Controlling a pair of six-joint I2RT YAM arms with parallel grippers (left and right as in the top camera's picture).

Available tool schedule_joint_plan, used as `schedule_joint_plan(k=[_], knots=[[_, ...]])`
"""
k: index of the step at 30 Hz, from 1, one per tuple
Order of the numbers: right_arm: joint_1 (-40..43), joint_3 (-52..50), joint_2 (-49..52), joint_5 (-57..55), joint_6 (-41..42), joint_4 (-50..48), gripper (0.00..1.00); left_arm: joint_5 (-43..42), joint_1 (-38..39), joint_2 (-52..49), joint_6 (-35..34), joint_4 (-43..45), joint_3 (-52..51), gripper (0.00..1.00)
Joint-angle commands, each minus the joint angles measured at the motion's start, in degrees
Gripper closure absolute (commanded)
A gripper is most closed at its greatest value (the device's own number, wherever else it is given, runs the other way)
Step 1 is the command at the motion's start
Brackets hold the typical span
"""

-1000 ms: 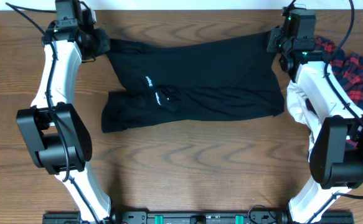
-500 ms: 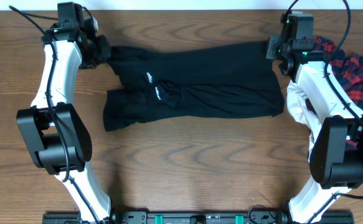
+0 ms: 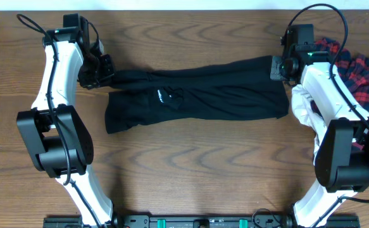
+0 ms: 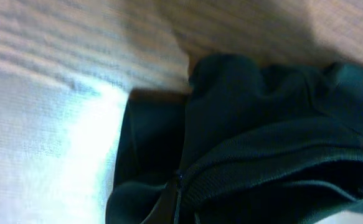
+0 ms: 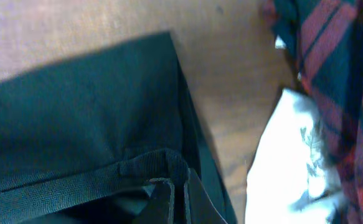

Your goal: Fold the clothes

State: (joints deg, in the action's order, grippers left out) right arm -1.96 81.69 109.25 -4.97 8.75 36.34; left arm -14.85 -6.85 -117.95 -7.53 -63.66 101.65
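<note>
I will use my left gripper to lower the held corner onto the shirt's near layer [image 3: 120, 106] [image 4: 141, 190] next, slightly back, because it still hangs above there.
The black shirt [image 3: 197, 95] lies across the table's middle as a long band, its far edge doubled over toward the front and a small white logo [image 3: 161, 96] showing. My left gripper [image 3: 103, 73] is shut on the shirt's far left corner. My right gripper [image 3: 276, 66] is shut on the far right corner. In the left wrist view black ribbed fabric [image 4: 262, 124] bunches out from my left gripper [image 4: 178, 202]. In the right wrist view the hem of the shirt [image 5: 81, 106] is pinched in my right gripper [image 5: 182, 190].
A red-and-navy plaid garment [image 3: 361, 76] lies at the right edge, with a white piece [image 3: 303, 104] beside it under the right arm. Both show in the right wrist view, plaid [image 5: 337, 62] and white [image 5: 293, 162]. Bare wood table [image 3: 197, 171] lies in front of the shirt.
Both grippers have moved toward the front, carrying the shirt's far edge with them. The shirt has gone from a wide spread to a narrower folded band.
</note>
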Motion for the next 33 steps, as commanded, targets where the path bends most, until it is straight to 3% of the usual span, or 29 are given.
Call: schedule_joint_plan(k=[1, 11, 13, 18, 26, 33], knots=[[0.0, 0.9, -0.4, -1.0, 1.3, 2.3, 0.99, 0.3, 0.0, 1.4, -0.2, -1.9, -0.2, 0.94], [0.0, 0.9, -0.4, -0.9, 1.5, 9.4, 0.96, 0.3, 2.4, 1.4, -0.2, -3.5, -5.4, 0.94], [0.0, 0.9, -0.4, -0.7, 1.5, 10.5, 0.86, 0.3, 2.7, 1.4, -0.2, -3.5, -6.5, 0.93], [0.0, 0.9, -0.4, -0.8, 1.5, 14.0, 0.83, 0.4, 2.8, 1.4, -0.2, -5.3, -7.3, 0.94], [0.1, 0.7, -0.4, -0.8, 1.5, 18.9, 0.68, 1.4, 2.8, 1.4, -0.2, -7.1, -7.3, 0.94], [0.1, 0.7, -0.4, -0.8, 1.5, 19.3, 0.73, 5.9, 2.8, 1.4, -0.2, -6.7, -7.2, 0.93]])
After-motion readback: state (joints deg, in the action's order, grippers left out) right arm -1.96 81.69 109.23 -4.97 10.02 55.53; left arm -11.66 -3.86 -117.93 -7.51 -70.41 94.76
